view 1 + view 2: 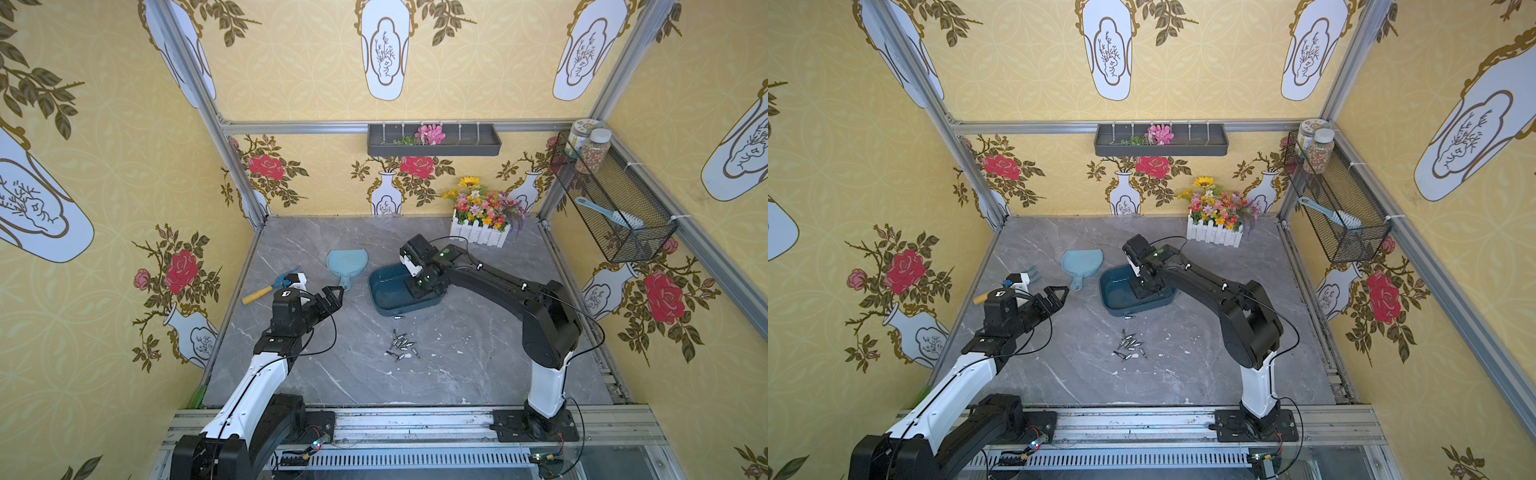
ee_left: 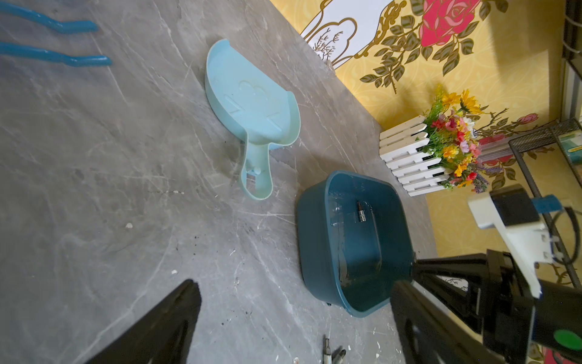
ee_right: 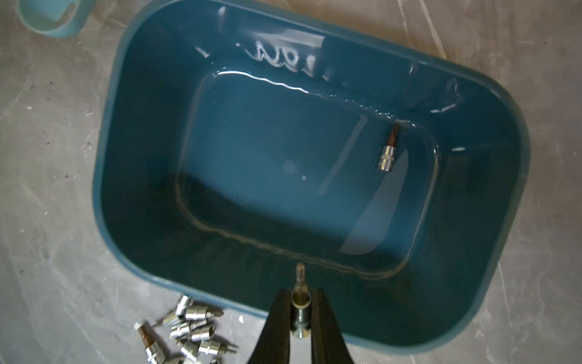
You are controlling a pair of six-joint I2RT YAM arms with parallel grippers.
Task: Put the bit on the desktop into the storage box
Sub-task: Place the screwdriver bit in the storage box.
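Next, my right gripper moves down and outward past the storage box's near rim to its bare bottom beside the bit inside and releases, since that spot is clear.
Several silver bits (image 1: 402, 345) (image 1: 1130, 347) lie in a heap on the grey desktop (image 1: 332, 374), and a lone bit (image 1: 399, 316) rests just in front of the dark teal storage box (image 1: 384, 291) (image 1: 1113, 291) (image 2: 318, 239) (image 3: 151, 157). One bit (image 3: 388, 154) (image 2: 360, 211) lies inside the box. Over the box's near rim my right gripper (image 3: 299, 294) (image 1: 419, 286) is shut on another bit (image 3: 299, 280), tip pointing into the box. My left gripper (image 1: 334, 293) (image 2: 296, 285) hovers open and empty to the left of the box.
A light blue dustpan (image 1: 347, 264) (image 2: 252, 104) lies left of the box, with a yellow-handled blue hand fork (image 1: 270, 286) beyond it. A white flower planter (image 1: 482, 228) stands at the back right. A wire basket (image 1: 615, 199) hangs on the right wall.
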